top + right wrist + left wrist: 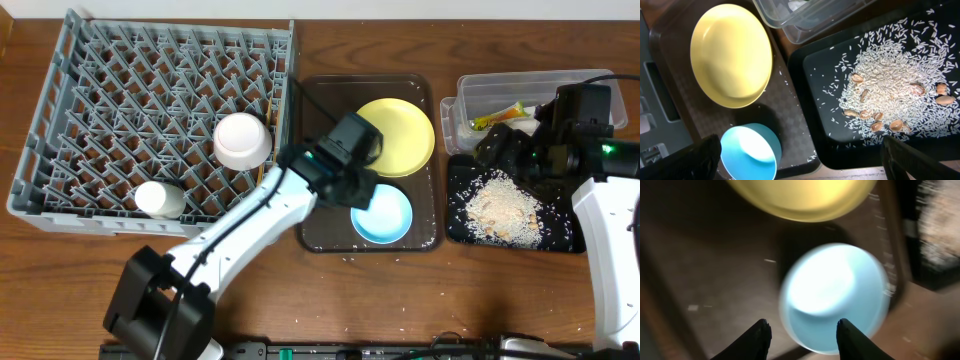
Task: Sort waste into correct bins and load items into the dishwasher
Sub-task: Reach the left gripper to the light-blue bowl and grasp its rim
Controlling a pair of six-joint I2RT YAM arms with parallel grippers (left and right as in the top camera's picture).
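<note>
The light blue bowl's rack-side rim (354,217) (787,326) is below my left gripper, between its fingers. I should lower my left gripper next, with its open fingers on both sides of the rim of the bowl.
The grey dish rack (110,100) holds an upturned white bowl (242,140) and a small white cup (160,198). The yellow plate (396,135) and light blue bowl (382,213) sit on the brown serving tray (325,200). My left gripper (360,180) hovers open just above the blue bowl (835,297), with its fingers (802,330) astride the bowl's near rim. My right gripper (505,145) is wide open and empty (805,160) over the black tray (460,225), which holds rice and brown nut shells (890,95). The sachet (500,117) lies in the clear tub (530,85). I cannot make out the chopsticks.
The serving tray sits between the rack and the black tray. The yellow plate (732,55) and blue bowl (750,152) also show in the right wrist view, left of the black tray. Loose grains are scattered on the serving tray and the table's front.
</note>
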